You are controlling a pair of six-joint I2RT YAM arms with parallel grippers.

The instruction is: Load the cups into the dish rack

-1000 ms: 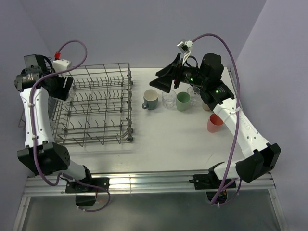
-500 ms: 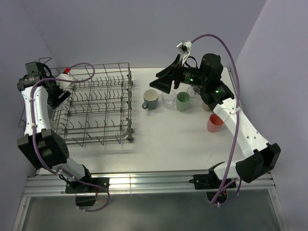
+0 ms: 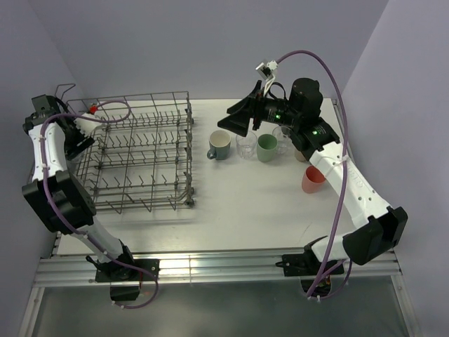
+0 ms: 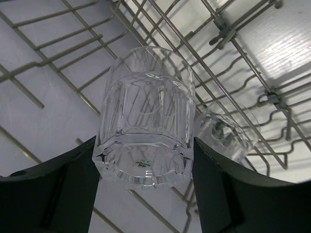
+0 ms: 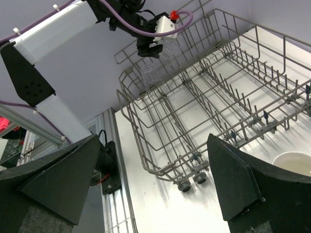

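Observation:
I should next lower my left gripper onto the bare wires (image 3: 79,164) (image 4: 198,91) beside the second tumbler and let go of the clear tumbler there, because there is an open spot below on those wires.
My left gripper (image 4: 146,170) is shut on a clear cut-glass tumbler (image 4: 146,121), base toward the camera, held over the wire floor of the dish rack (image 4: 221,28). A second clear tumbler (image 4: 226,133) lies in the rack just beyond it. From above, the left gripper (image 3: 81,137) sits at the left end of the dish rack (image 3: 188,126). My right gripper (image 3: 237,121) hangs open and holds nothing, above a row of cups: a grey-blue mug (image 3: 219,144), a clear glass (image 3: 246,145) and a green mug (image 3: 266,147).
Another clear glass (image 3: 284,137) stands behind the green mug, and a coral cup (image 3: 313,180) stands apart at the right. The right wrist view looks across the rack (image 5: 209,92) to the left arm (image 5: 53,34), with a pale mug rim (image 5: 291,162) at its lower right.
The left arm has swung outward to the rack's left end, carrying the tumbler. The right arm has barely moved.

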